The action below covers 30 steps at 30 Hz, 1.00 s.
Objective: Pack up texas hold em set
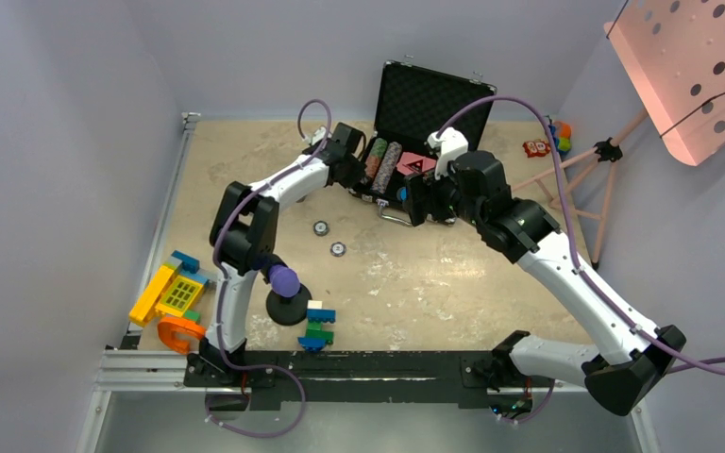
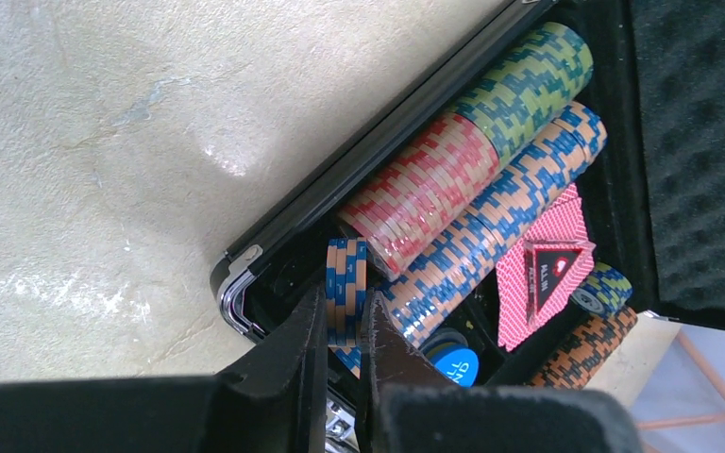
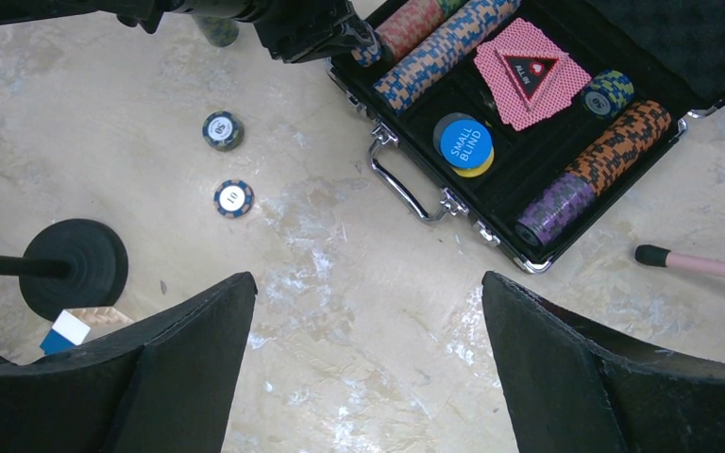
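Observation:
I should use my left gripper to lower the small stack into the empty end of the red chips' slot just below it, then let go of the stack.
The black case [image 1: 431, 101] stands open at the back of the table, also in the left wrist view [image 2: 274, 226] and the right wrist view [image 3: 614, 203]. It holds rows of striped chips [image 2: 491, 142], pink cards [image 3: 531, 74] and a blue button [image 3: 463, 143]. My left gripper [image 2: 347, 316] is shut on a small stack of blue-and-orange chips [image 2: 346, 283] at the case's left end. My right gripper [image 3: 368, 293] is open and empty above the table in front of the case. Two loose chips [image 3: 223, 129] [image 3: 234, 198] lie on the table left of the case.
A purple-tipped object on a black round base [image 1: 286, 300] and a toy-brick figure [image 1: 319, 326] stand near the front. Coloured toy pieces [image 1: 172, 297] lie at the front left. A pink stand [image 1: 604, 156] with a perforated panel is at the right.

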Tool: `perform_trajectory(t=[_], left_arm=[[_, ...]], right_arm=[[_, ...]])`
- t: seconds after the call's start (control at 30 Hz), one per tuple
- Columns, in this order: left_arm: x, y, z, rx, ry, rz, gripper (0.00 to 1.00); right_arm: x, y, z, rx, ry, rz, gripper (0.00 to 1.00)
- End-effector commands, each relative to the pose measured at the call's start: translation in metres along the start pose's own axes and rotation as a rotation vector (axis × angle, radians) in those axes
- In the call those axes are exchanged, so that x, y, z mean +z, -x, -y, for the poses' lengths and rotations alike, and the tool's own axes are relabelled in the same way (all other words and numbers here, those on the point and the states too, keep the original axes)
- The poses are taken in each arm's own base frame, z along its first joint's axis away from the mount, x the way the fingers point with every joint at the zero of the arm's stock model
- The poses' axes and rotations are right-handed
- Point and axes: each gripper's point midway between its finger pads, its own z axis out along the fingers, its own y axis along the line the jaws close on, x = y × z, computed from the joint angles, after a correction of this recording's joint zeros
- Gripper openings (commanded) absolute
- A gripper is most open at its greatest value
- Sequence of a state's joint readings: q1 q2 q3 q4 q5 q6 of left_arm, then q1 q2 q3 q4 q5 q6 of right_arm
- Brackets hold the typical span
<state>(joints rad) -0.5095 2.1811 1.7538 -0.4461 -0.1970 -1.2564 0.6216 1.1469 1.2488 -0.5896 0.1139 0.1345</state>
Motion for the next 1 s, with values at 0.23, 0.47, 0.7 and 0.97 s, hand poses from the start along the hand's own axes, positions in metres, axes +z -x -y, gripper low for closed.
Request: perform_trajectory(t=[0.23, 0.47, 0.7, 0.97], left_arm=[[0.006, 0.006, 0.021, -0.02, -0.049, 0.027, 0.0], [0.014, 0.002, 0.026, -0.019, -0.075, 0.014, 0.12], [0.015, 0.002, 0.029, -0.013, -0.085, 0.014, 0.24], [0.013, 0.002, 0.029, -0.026, -0.094, 0.013, 0.35]], right_arm=[[-0.001, 0.009, 0.002, 0.013, -0.011, 0.044, 0.92], [-0.001, 0.008, 0.003, 0.011, -0.013, 0.039, 0.92], [0.001, 0.006, 0.002, 0.007, -0.013, 0.033, 0.92], [0.002, 0.005, 0.002, 0.006, -0.011, 0.027, 0.91]])
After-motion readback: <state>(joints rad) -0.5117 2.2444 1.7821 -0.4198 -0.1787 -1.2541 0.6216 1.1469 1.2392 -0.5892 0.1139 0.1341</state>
